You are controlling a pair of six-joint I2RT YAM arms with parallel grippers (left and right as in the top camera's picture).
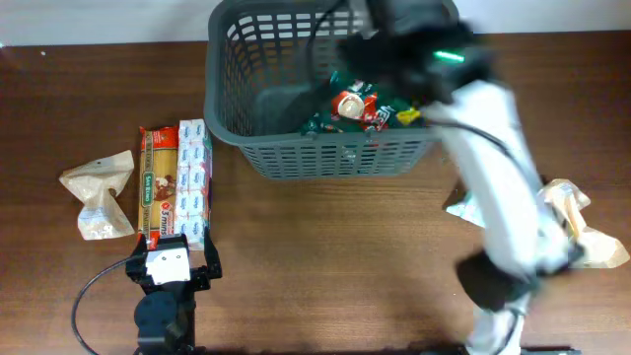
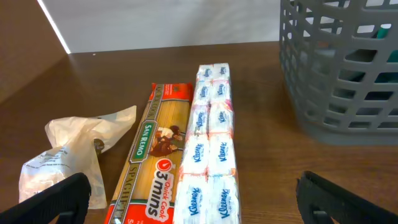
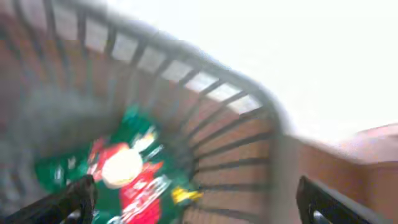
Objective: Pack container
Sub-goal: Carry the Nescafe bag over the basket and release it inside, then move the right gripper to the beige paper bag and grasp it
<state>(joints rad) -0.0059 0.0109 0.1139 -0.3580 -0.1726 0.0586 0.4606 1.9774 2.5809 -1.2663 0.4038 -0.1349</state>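
Note:
Next I will bring my right gripper back, toward the right in the overhead view, down onto the unpacked beige bag, at its narrow part.
The dark grey lattice container stands at the back middle of the table; its corner shows in the left wrist view and its inside wall in the blurred right wrist view. A green and red packet lies inside it at the right, also seen in the right wrist view. My right gripper is open and empty above the container's right part. My left gripper is open and empty, low at the near end of a spaghetti packet and a Kleenex tissue pack.
The spaghetti packet and tissue pack lie side by side at the left. A crumpled beige bag lies further left, also in the left wrist view. Another beige bag lies at the right edge.

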